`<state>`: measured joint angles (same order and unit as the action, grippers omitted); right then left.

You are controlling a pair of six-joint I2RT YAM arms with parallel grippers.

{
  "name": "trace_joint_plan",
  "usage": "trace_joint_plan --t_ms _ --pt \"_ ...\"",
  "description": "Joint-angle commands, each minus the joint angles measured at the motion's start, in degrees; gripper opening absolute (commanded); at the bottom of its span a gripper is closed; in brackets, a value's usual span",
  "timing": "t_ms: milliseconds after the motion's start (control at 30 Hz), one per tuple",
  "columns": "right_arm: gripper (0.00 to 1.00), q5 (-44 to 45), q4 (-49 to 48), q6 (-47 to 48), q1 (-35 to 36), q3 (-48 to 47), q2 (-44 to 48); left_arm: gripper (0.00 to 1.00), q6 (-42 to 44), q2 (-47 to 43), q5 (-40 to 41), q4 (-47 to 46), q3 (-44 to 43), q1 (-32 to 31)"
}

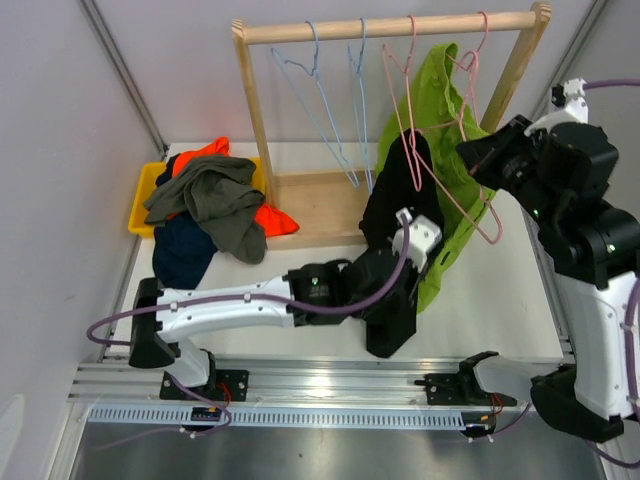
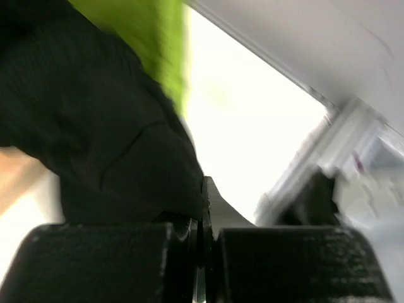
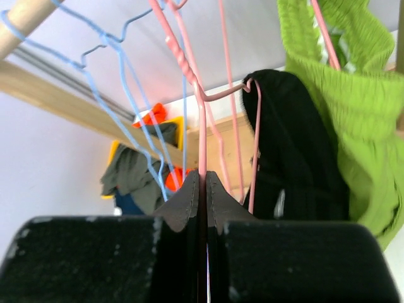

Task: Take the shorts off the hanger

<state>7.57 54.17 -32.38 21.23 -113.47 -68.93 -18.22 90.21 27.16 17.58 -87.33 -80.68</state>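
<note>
I will move my right gripper outward and to the left in the top view and release the hanger on the bar between pink hooks, where it's bare.
Black shorts (image 1: 385, 215) hang from my left gripper, off the pink wire hanger (image 1: 440, 190) on the wooden rack (image 1: 390, 27). Lime green shorts (image 1: 435, 100) hang on another pink hanger just right of them. My left gripper (image 1: 400, 290) is low at the black shorts and shut on their fabric (image 2: 113, 145), with lime green cloth (image 2: 158, 44) behind. My right gripper (image 1: 470, 155) is up at the rack, shut on the pink hanger wire (image 3: 202, 126); the black shorts (image 3: 290, 151) and green shorts (image 3: 353, 113) hang to its left. Olive-grey (image 1: 215, 200), orange (image 1: 275, 218) and navy (image 1: 182, 250) shorts lie piled at the left.
A yellow bin (image 1: 143, 195) holds part of the pile. Two empty blue hangers (image 1: 325, 110) hang on the rack's left half. The rack's wooden base (image 1: 320, 205) lies behind the left arm. An aluminium rail (image 1: 330, 385) runs along the near edge.
</note>
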Motion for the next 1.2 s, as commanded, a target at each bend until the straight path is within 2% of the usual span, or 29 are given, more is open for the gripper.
trace_joint_plan --t_ms 0,133,233,300,367,467,533,567,600,700,833,900,1033,1167 --pt "0.0 -4.75 1.36 -3.21 -0.32 1.31 5.72 0.0 -1.38 3.54 4.12 2.97 -8.37 5.18" --pt "0.0 -4.94 5.32 -3.57 -0.23 0.45 8.89 0.0 -0.94 7.86 7.38 8.94 -15.93 6.51" --pt "0.0 -4.15 6.29 -2.17 -0.23 -3.23 7.76 0.0 -2.87 5.95 6.94 9.4 -12.96 5.81" --pt "0.0 -3.62 5.86 -0.5 -0.23 -5.35 4.79 0.0 -3.31 1.74 7.73 10.01 -9.64 3.26" --pt "0.0 -2.57 4.55 0.65 -0.32 -7.55 2.58 0.0 -4.28 -3.36 12.47 12.81 -6.11 -0.95" --pt "0.0 -0.99 2.17 3.55 -0.32 -11.59 -3.04 0.0 -10.15 -9.33 17.83 19.22 1.17 -3.68" --pt "0.0 0.16 0.41 5.13 -0.4 -14.48 -7.16 0.0 -15.32 -16.71 20.12 26.86 4.08 -3.78" --pt "0.0 0.6 -0.2 5.57 -0.4 -15.37 -8.49 0.0 -16.66 -19.61 22.22 29.06 8.62 -3.69" --pt "0.0 1.38 -1.34 6.27 -0.49 -17.2 -9.64 0.0 -18.85 -24.95 23.37 33.61 9.71 -3.6" --pt "0.0 2.88 -3.72 7.15 -0.93 -20.03 -14.21 0.0 -21.68 -33.66 27.42 42.93 11.22 -2.82" --pt "0.0 3.68 -7.41 7.77 -2.25 -20.74 -18.08 0.0 -20.55 -39.67 29.71 48.33 8.23 2.7" --pt "0.0 3.68 -8.64 7.86 -2.86 -20.3 -19.75 0.0 -15.81 -41.95 29.88 47.72 6.74 5.17" --pt "0.0 3.24 -11.36 7.51 -3.39 -16.54 -20.11 0.0 -5.45 -43.89 26.03 39.58 5.94 16.22" --pt "0.0 2.8 -14.26 7.51 -3.48 -13.72 -18.97 0.0 0.28 -42.24 22.07 35.43 3.84 22.67"
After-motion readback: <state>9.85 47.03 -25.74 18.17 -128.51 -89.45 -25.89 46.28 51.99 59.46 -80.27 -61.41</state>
